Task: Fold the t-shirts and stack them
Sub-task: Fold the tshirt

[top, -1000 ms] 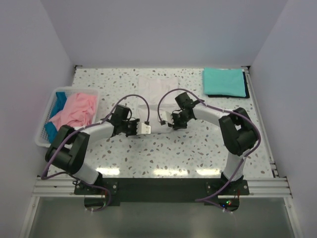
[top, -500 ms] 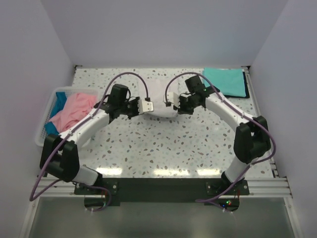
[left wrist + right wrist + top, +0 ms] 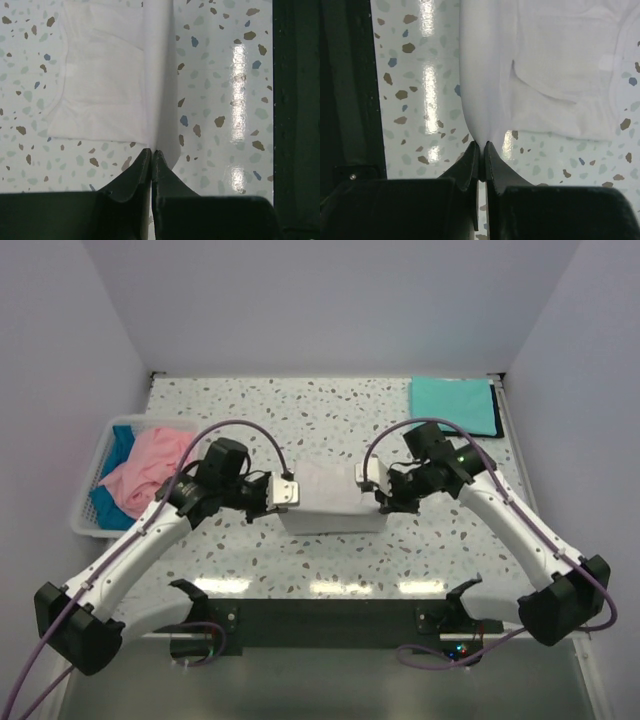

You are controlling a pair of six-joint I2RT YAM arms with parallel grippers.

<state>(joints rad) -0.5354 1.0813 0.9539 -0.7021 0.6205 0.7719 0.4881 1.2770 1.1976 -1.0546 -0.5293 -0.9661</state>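
Note:
The white t-shirt's flat part (image 3: 343, 480) (image 3: 565, 95) is below and outward of my right gripper. My right gripper should next carry the raised edge of the t-shirt outward over it, then lower the edge and release it.
The white t-shirt (image 3: 330, 502) hangs folded between my two grippers over the middle of the speckled table. My left gripper (image 3: 284, 492) is shut on its left edge; in the left wrist view the cloth (image 3: 115, 75) runs up from the pinched fingertips (image 3: 151, 151). My right gripper (image 3: 374, 490) is shut on its right edge; in the right wrist view the cloth (image 3: 545, 65) rises from the pinch (image 3: 482, 146). A folded teal t-shirt (image 3: 452, 404) lies at the back right on a dark one. The pink t-shirt (image 3: 150, 465) and a blue one (image 3: 120, 440) lie in the basket.
The white lattice basket (image 3: 88, 495) stands at the table's left edge. The black frame rail (image 3: 320, 615) runs along the near edge and shows in both wrist views (image 3: 297, 100). White walls enclose the table on three sides.
Both grippers have carried the white t-shirt from the back of the table toward the near edge, and have spread a little wider apart. The shirt now lies nearer the front.

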